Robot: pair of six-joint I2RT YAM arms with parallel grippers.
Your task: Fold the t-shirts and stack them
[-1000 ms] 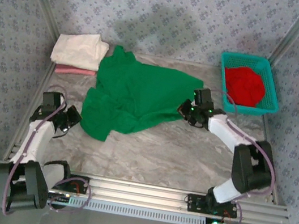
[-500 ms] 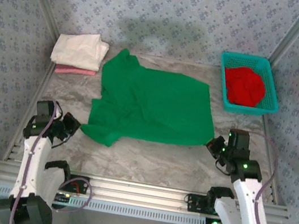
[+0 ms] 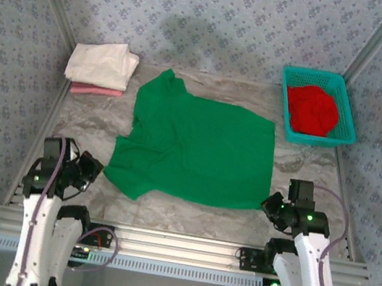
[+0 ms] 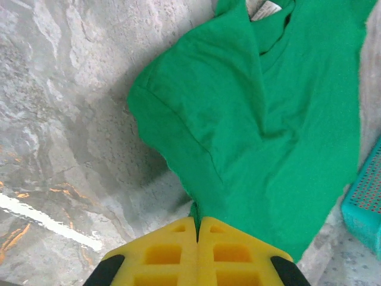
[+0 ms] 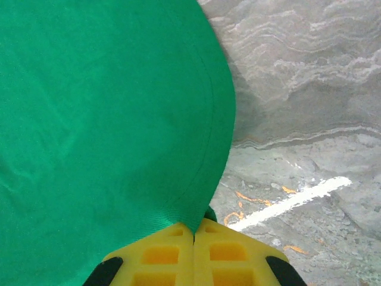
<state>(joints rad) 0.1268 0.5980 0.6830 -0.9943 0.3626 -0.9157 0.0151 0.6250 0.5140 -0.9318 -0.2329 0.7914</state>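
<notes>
My left gripper will next carry the pinched green end up and outward toward the collar [image 3: 135,123] [image 4: 275,44], which lies outward of it, and let go, as the shirt lies unfolded.
A bright green t-shirt [image 3: 197,148] lies spread out flat in the middle of the table, collar toward the back left. My left gripper [image 3: 93,168] is shut on its near left sleeve, and in the left wrist view the yellow fingers [image 4: 172,253] pinch green cloth [image 4: 262,119]. At the near right corner my right gripper [image 3: 270,202] is shut on the cloth, with its pads [image 5: 220,253] closed on the green hem [image 5: 107,119]. A red t-shirt [image 3: 312,108] sits crumpled in the basket. A folded cream-white t-shirt [image 3: 102,62] rests on a pink one [image 3: 97,90] at the back left.
The teal mesh basket [image 3: 320,75] stands at the back right, and its corner [image 4: 366,202] shows in the left wrist view. Patterned walls close in the back and both sides. A metal rail [image 3: 174,243] runs along the near edge by the arm bases.
Both grippers have drawn back toward the near edge, holding the green t-shirt. It has gone from bunched to spread flat and has slid nearer.
</notes>
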